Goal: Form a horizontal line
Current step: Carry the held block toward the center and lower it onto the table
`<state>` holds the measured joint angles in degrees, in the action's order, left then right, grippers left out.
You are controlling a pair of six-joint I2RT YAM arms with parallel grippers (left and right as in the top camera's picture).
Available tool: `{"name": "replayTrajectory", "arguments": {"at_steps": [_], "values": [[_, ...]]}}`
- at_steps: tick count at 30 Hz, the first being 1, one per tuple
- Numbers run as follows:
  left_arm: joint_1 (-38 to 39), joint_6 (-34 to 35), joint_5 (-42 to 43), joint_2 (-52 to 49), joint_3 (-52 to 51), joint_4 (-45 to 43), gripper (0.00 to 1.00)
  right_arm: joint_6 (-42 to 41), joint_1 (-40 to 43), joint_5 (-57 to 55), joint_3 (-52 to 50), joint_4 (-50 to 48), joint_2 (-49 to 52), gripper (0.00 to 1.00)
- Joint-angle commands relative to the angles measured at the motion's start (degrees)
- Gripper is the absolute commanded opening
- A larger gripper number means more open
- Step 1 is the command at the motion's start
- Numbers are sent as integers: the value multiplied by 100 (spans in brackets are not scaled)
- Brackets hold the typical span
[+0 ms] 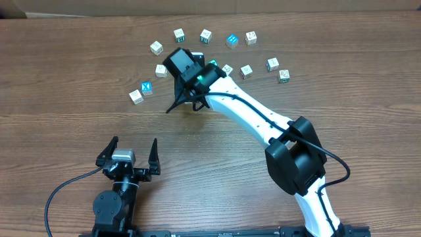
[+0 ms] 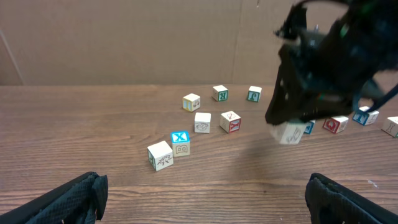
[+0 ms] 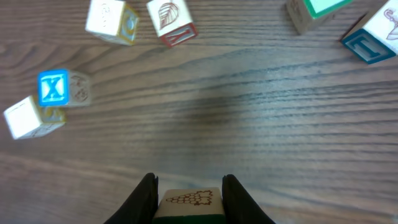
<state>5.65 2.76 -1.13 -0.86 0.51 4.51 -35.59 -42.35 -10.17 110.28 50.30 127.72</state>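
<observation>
Next, my right gripper lowers the cube and releases it on the bare wood clear of the loose cubes, which lie higher up in the wrist view.
My right gripper [image 1: 184, 102] [image 3: 188, 185] is shut on a pale cube with a grape picture and a green face [image 3: 188, 200]. It holds the cube well above the wood, in front of the arc of loose cubes. The cube also shows under the right arm in the left wrist view [image 2: 291, 133]. No horizontal line of touching cubes shows in any view. A blue X cube [image 1: 147, 87] [image 3: 53, 87] touches a white cube [image 1: 136, 96] [image 3: 26, 116] to the left. My left gripper [image 1: 129, 153] [image 2: 204, 184] is open and empty near the front edge.
Several loose letter cubes lie in an arc at the back, among them a blue-topped one [image 1: 231, 40], a pale one [image 1: 161, 69] and a teal-edged one [image 1: 283, 76]. The right arm [image 1: 263, 122] reaches diagonally across the table [image 1: 79, 131].
</observation>
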Motion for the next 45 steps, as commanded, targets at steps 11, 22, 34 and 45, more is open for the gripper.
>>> {"name": "replayTrajectory", "arguments": {"at_steps": [11,22,34,45], "values": [[37,-109,-35,52,-24,-20,99,-365,24,-540,-940,-868,35,17],[37,-109,-35,52,-24,-20,100,-363,-4,-737,-1176,-1209,35,17],[37,-109,-35,52,-22,-20,100,-345,-4,-732,-1178,-1217,46,23],[37,-109,-35,52,-24,-20,100,-341,-4,-710,-1178,-1209,131,24]]}}
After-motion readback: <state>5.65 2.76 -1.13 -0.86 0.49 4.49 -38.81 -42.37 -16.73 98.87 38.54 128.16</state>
